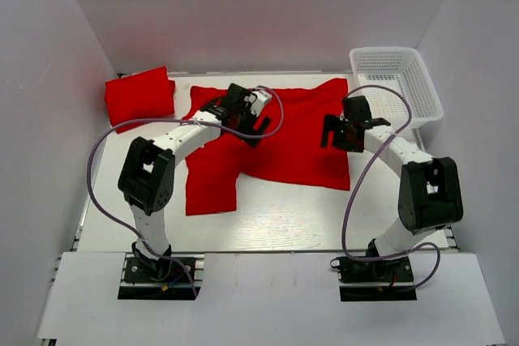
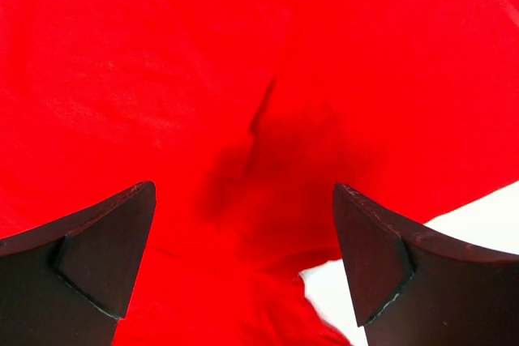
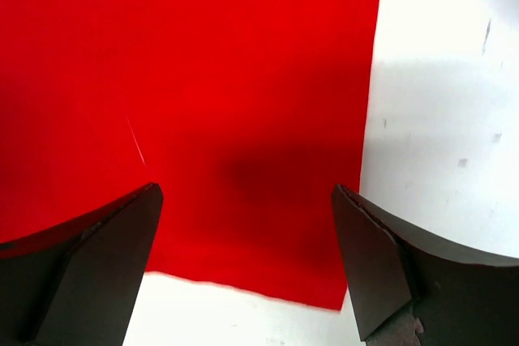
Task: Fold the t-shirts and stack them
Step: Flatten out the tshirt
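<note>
The creased fold of cloth at the middle of the shirt is below my left gripper, between its open fingers, so my left gripper needs to move down onto that fold next and close.
A red t-shirt lies spread and partly rumpled on the white table, one part hanging down toward the front left. A second red t-shirt sits folded at the back left. My left gripper hovers open over the spread shirt's middle; in the left wrist view red cloth fills the frame between the dark fingers. My right gripper stands open above the shirt's right edge; the right wrist view shows the shirt's corner below the gripper, nothing held.
A white mesh basket stands at the back right, close to the right arm. White walls close in the table on left, back and right. Bare table surface lies in front of the shirt.
</note>
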Robot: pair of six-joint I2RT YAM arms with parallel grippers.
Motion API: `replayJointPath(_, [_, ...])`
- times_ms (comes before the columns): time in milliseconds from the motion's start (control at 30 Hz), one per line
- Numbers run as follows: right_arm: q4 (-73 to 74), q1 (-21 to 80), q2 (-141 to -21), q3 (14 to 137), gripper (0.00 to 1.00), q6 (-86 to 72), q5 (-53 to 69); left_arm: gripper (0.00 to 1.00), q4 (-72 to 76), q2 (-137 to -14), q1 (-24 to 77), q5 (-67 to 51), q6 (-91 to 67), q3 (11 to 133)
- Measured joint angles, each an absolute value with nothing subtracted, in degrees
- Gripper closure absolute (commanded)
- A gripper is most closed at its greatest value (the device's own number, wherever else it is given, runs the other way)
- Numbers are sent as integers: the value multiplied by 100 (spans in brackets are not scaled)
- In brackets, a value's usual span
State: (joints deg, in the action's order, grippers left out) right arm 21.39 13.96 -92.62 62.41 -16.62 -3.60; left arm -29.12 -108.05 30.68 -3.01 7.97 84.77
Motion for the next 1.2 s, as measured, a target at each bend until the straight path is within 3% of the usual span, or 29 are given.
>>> replayJointPath(167, [2248, 1396, -8978, 6075, 10, -1769, -340, 3, -2790, -11006, 3221, 30, 834, 8399])
replayJointPath(367, [2248, 1389, -8906, 6049, 10, -1774, -344, 21, -2718, -11769, 3280, 565, 808, 8646])
replayJointPath(400, [2250, 1389, -8886, 6012, 10, -1772, -344, 33, -2709, -11865, 3280, 587, 788, 8700])
replayJointPath(467, [2261, 1387, -8847, 5953, 10, -1765, -344, 47, -2681, -12051, 3277, 657, 731, 8844])
replayJointPath(500, [2265, 1387, -8831, 5933, 10, -1763, -346, 64, -2681, -12125, 3277, 701, 727, 8921])
replayJointPath(533, [2274, 1387, -8829, 5924, 10, -1761, -349, 75, -2672, -12171, 3275, 738, 681, 8991])
replayJointPath(633, [2274, 1385, -8812, 5909, 10, -1754, -362, 100, -2679, -12239, 3275, 869, 631, 9198])
replayJointPath(1200, [2156, 1387, -9019, 5548, 10, -1673, 67, 100, -2700, -12265, 3221, 1619, 589, 10018])
